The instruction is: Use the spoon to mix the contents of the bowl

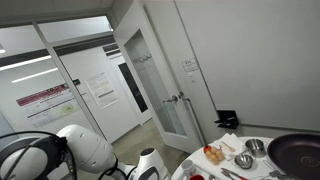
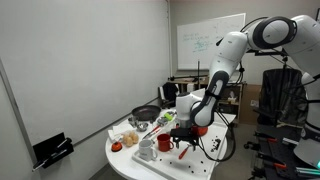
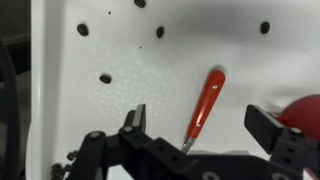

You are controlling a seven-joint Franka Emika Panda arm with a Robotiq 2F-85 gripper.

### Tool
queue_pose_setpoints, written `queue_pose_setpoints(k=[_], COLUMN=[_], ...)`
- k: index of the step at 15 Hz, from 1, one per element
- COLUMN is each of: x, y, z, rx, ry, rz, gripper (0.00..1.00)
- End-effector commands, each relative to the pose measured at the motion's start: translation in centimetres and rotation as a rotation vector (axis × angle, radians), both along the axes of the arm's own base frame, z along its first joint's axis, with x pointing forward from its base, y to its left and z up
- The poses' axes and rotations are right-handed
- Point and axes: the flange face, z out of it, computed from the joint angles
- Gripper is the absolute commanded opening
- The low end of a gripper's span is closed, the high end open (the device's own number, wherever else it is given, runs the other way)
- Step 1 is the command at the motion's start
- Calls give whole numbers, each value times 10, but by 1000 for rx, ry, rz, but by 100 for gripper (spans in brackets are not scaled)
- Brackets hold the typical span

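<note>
The spoon's red-orange handle lies flat between my gripper's open fingers, so I need to lower my gripper over it near the spoon's metal neck and close.
The spoon (image 3: 205, 103) lies flat in the white tray on the table (image 3: 150, 70). It has a red-orange handle, and its metal neck runs under my gripper body. My gripper (image 3: 200, 122) hangs open right above it, with one finger on each side of the handle and not touching it. In an exterior view the gripper (image 2: 182, 138) points down over the table's near side. A red rounded thing (image 3: 305, 110) shows at the right edge of the wrist view; I cannot tell if it is the bowl. Two small metal bowls (image 1: 243, 160) stand on the table in an exterior view.
A black pan (image 1: 298, 152) (image 2: 147, 113) sits at the back of the table. Food pieces (image 1: 213, 153) and a white napkin (image 1: 230, 143) lie near the metal bowls. A white mug (image 2: 147, 152) and small red item (image 2: 117, 146) stand near the table's edge.
</note>
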Motion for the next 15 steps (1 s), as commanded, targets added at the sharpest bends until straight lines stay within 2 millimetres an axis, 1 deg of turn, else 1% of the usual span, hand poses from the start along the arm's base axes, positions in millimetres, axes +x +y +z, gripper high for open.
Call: queue_pose_setpoints(k=[1, 3, 5, 7, 8, 9, 10, 11, 15], x=[19, 28, 40, 50, 54, 57, 59, 61, 64], y=[-11, -21, -29, -33, -33, -32, -30, -28, -18], z=[-27, -37, -44, -47, -48, -48, -49, -49, -44], rx=[-18, -31, -39, -35, -36, -28, -16, -11, 26], ry=[6, 18, 23, 29, 32, 35, 38, 38, 32], rz=[-26, -38, -53, -69, -74, -75, -76, -76, -74], gripper=[100, 100, 100, 100, 98, 74, 73, 68, 36])
